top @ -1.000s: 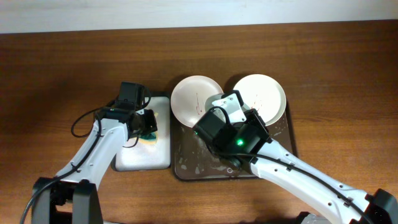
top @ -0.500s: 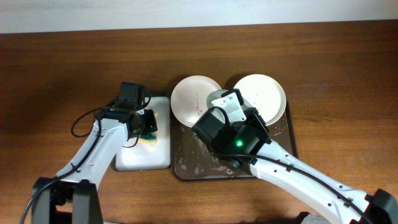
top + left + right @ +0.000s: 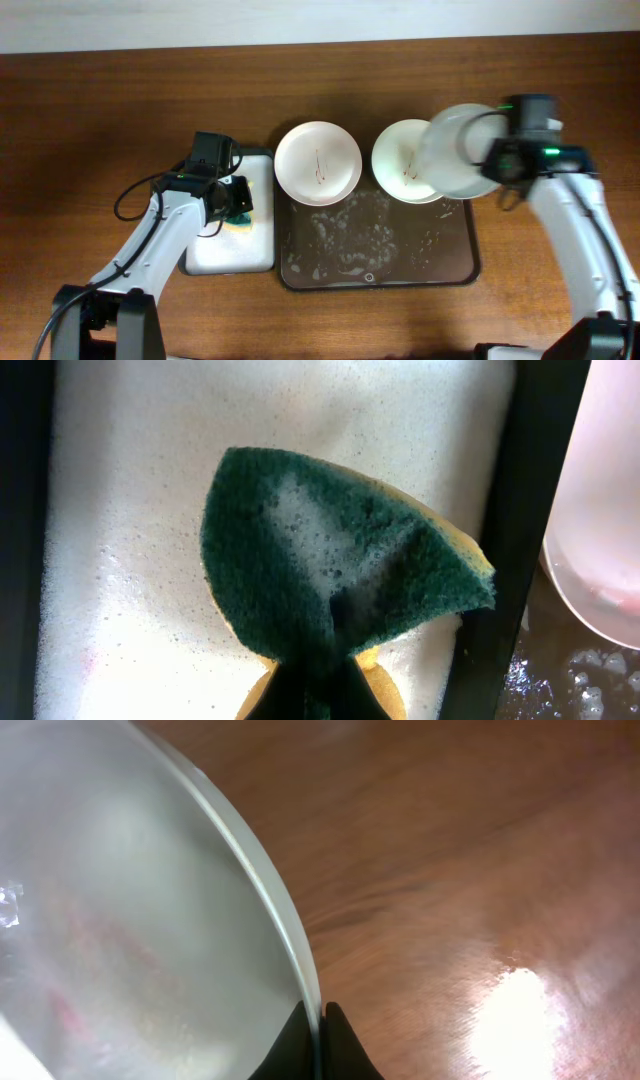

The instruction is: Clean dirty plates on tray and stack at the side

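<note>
The right gripper carries the plate to the right in the overhead view next, then down to release it on empty wood beside the dark tray.
My right gripper (image 3: 492, 163) is shut on the rim of a pale green-grey plate (image 3: 458, 152), holding it tilted above the right end of the dark tray (image 3: 378, 262). In the right wrist view the fingertips (image 3: 320, 1023) pinch that plate (image 3: 130, 920) at its edge, over brown wood. Two white plates with thin red smears, one at the left (image 3: 318, 163) and one at the right (image 3: 403, 160), rest on the tray's far rim. Over the white tray (image 3: 215, 255), my left gripper (image 3: 237, 203) is shut on a green and yellow sponge (image 3: 330, 575).
Foam flecks the dark tray's wet surface (image 3: 545, 680). The white tray (image 3: 120, 560) is covered in suds. A white plate's rim (image 3: 600, 510) shows at the right edge of the left wrist view. Bare wooden table (image 3: 100, 100) surrounds both trays.
The right arm has swung from over the tray's middle to the right side, carrying the pale green-grey plate up with it. The left arm and sponge have not moved.
</note>
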`<state>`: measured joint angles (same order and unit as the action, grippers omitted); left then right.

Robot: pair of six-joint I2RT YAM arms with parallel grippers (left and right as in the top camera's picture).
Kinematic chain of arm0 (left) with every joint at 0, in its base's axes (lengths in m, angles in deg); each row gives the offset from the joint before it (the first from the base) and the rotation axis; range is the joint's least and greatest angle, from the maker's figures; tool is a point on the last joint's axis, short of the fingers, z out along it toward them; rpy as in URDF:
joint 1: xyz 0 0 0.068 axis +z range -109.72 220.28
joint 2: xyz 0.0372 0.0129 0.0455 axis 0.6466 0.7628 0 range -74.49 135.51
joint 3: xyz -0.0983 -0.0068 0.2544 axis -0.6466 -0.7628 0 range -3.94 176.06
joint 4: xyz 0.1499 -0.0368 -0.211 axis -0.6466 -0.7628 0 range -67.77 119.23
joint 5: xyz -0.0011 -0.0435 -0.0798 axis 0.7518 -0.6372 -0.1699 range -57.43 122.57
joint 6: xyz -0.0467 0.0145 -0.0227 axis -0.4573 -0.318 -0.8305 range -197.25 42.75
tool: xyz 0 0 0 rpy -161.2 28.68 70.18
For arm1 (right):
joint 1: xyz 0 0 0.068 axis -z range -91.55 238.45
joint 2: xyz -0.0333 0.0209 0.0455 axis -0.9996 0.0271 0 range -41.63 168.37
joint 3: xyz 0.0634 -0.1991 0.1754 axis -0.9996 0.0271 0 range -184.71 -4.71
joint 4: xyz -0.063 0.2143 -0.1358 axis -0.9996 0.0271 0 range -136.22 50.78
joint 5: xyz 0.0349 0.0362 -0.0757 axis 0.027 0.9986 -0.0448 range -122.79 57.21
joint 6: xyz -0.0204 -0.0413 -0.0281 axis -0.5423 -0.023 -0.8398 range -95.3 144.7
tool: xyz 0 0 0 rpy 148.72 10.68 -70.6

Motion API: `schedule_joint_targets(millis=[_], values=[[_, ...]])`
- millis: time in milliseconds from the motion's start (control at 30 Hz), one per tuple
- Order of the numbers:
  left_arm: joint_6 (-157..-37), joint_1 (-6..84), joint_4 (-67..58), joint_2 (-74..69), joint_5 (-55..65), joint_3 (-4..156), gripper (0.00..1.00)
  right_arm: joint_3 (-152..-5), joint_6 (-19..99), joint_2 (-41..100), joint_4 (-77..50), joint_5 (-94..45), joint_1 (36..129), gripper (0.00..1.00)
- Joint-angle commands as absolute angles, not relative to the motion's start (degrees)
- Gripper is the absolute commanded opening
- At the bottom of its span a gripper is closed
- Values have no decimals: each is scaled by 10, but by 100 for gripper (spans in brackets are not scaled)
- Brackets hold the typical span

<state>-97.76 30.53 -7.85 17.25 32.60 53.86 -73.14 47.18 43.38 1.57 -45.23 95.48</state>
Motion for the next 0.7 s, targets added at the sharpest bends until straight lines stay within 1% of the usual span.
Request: schedule_joint_targets(millis=[0,33,167,333,367,433,500,533,567,633,667], values=[[-968,309,-77,176,330,539,0,-741,479,429,16,-347,1078,4],[-969,309,-77,176,330,539,0,-741,479,436,16,-347,1115,4],[-969,309,-77,176,330,539,0,-734,479,478,12,-349,1190,4],[-969,309,-77,176,330,539,0,-735,479,525,-5,-337,1219,4],[-969,309,-77,176,330,539,0,-735,475,525,-14,-321,1217,8],[-969,309,-77,176,330,539,0,-739,469,524,-31,-240,1206,41],[-969,309,-77,176,329,539,0,-742,448,523,-37,-176,1189,52],[-969,309,-77,176,330,539,0,-745,433,523,-39,-132,1165,55],[-969,309,-77,176,330,539,0,-747,415,523,-39,-99,1143,55],[-969,309,-77,176,330,539,0,-747,371,523,-38,-63,1092,56],[-969,309,-77,176,330,539,0,-746,344,523,-36,-62,1049,56]])
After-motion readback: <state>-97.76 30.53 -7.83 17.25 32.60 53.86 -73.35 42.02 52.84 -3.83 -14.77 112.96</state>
